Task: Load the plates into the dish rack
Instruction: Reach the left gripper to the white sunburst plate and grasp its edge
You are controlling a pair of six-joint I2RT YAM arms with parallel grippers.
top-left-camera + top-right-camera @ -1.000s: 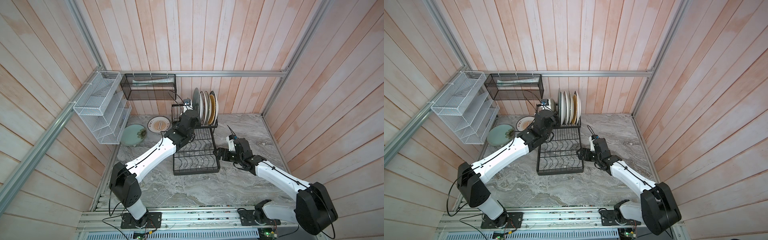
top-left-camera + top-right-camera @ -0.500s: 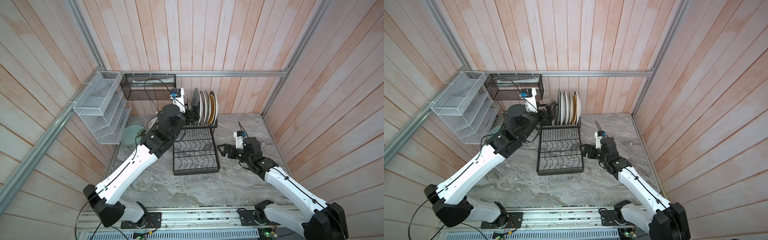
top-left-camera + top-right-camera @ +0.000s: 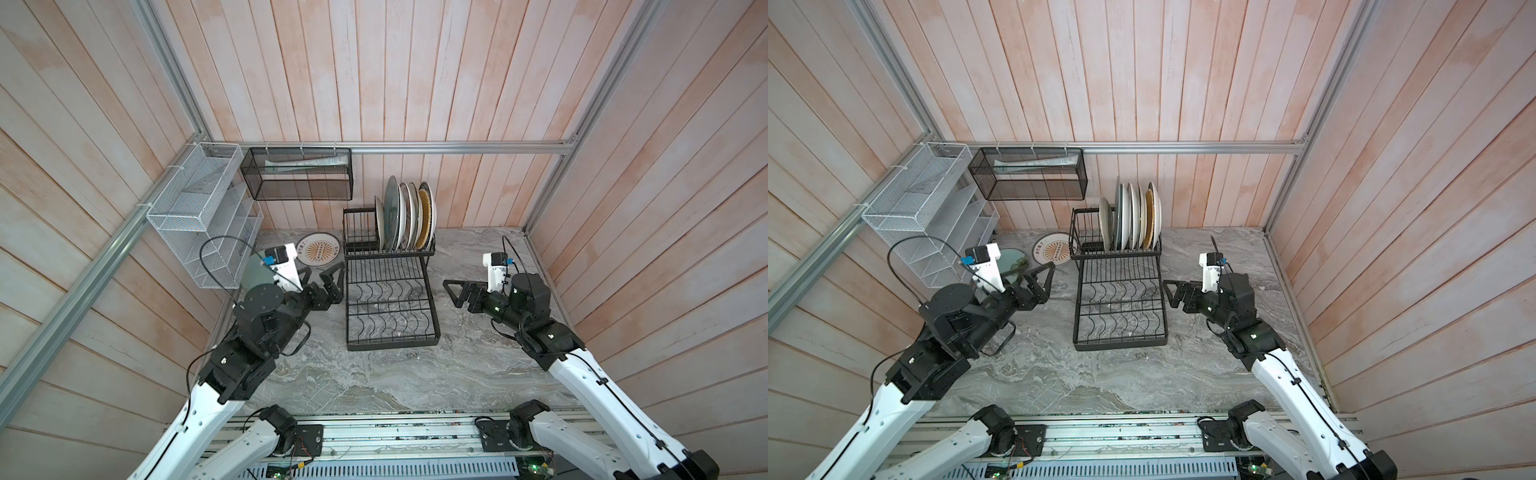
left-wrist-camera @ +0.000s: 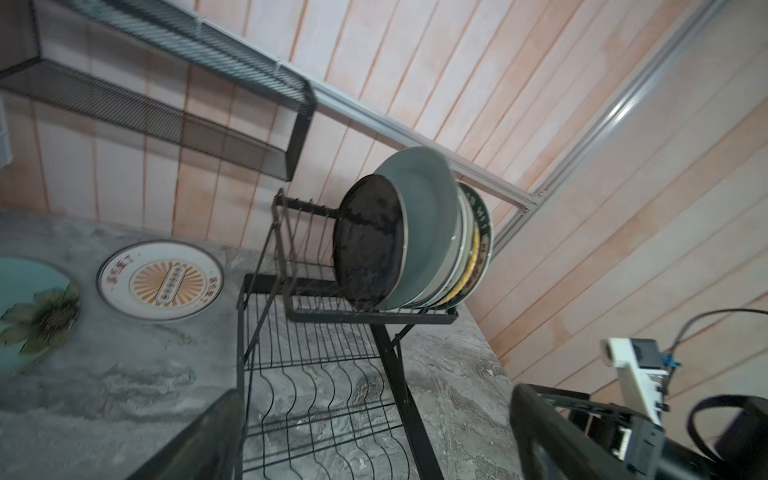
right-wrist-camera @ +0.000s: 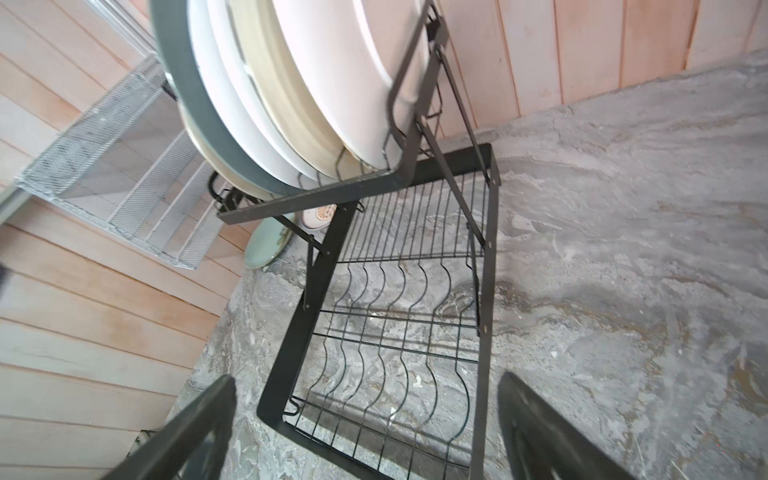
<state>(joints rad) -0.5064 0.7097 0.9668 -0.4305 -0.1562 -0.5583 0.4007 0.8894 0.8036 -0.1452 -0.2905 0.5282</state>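
My left gripper should next lower outward onto the near rim of the white sunburst plate while turning sideways, since that rim lies below and outward.
The black wire dish rack stands mid-table. Its raised upper tier holds several plates upright: a black one at the end, then a grey-blue one, then pale and yellow ones. A white plate with an orange sunburst and a pale green flower plate lie flat on the table left of the rack. My left gripper hangs open and empty left of the rack, near the sunburst plate. On the rack's right side my right gripper is open and empty, pointing at the lower tier.
A white mesh organizer hangs on the left wall. A black mesh basket hangs on the back wall above the plates on the table. Wooden walls close in the marble table on three sides.
My left gripper opened and drew back from the rack's upper tier to the left and front. The right arm rose, staying beside the rack.
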